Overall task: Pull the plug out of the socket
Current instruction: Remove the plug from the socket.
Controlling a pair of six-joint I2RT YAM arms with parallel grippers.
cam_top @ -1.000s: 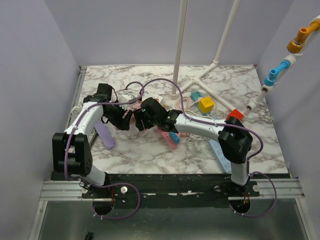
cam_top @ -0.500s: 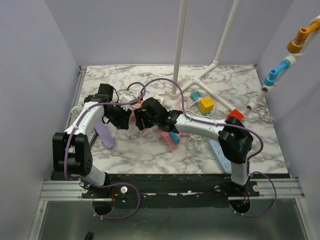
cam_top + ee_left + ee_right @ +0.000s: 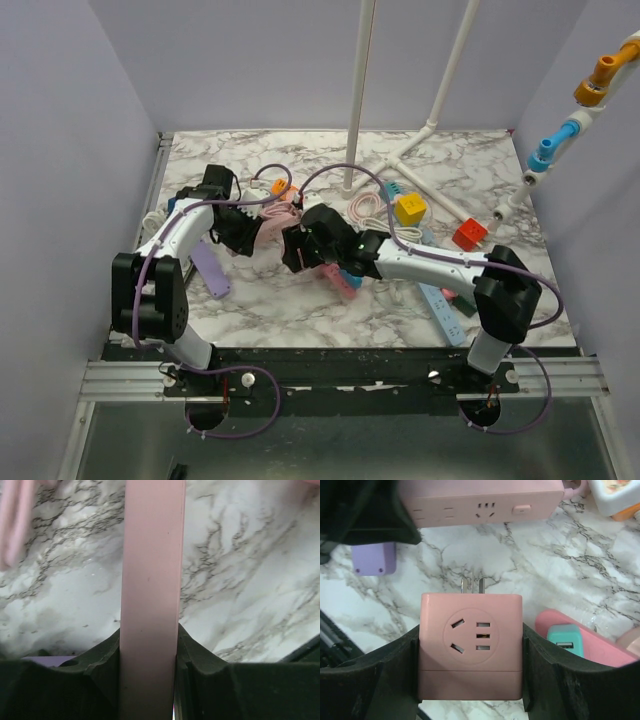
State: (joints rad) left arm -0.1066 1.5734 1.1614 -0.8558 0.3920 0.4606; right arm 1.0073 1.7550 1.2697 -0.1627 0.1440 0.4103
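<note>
Since the plug's pins stand free, next my right gripper will go to the right in the top view and down onto the white cable by the yellow cube [image 3: 405,233].
My right gripper [image 3: 470,680] is shut on a pink cube plug adapter [image 3: 471,645]. Its three metal prongs are bare and point at the pink power strip [image 3: 480,499], a short gap away. In the top view the right gripper [image 3: 300,250] sits just right of the left gripper [image 3: 243,232]. My left gripper [image 3: 149,675] is shut on the pink power strip [image 3: 150,590], which runs up the left wrist view. The strip [image 3: 272,217] lies between the two grippers in the top view.
A purple strip [image 3: 210,268] lies just right of the left arm and shows in the right wrist view [image 3: 372,559]. A pink strip with a teal plug [image 3: 565,641] lies at right. A yellow cube [image 3: 411,209], red cube [image 3: 468,235], blue strip [image 3: 440,305] and white pipe frame [image 3: 355,100] stand further right.
My right gripper has pulled back to the right and toward the near edge with the pink adapter, now apart from the pink strip. The left gripper has shifted slightly back, still holding the strip.
</note>
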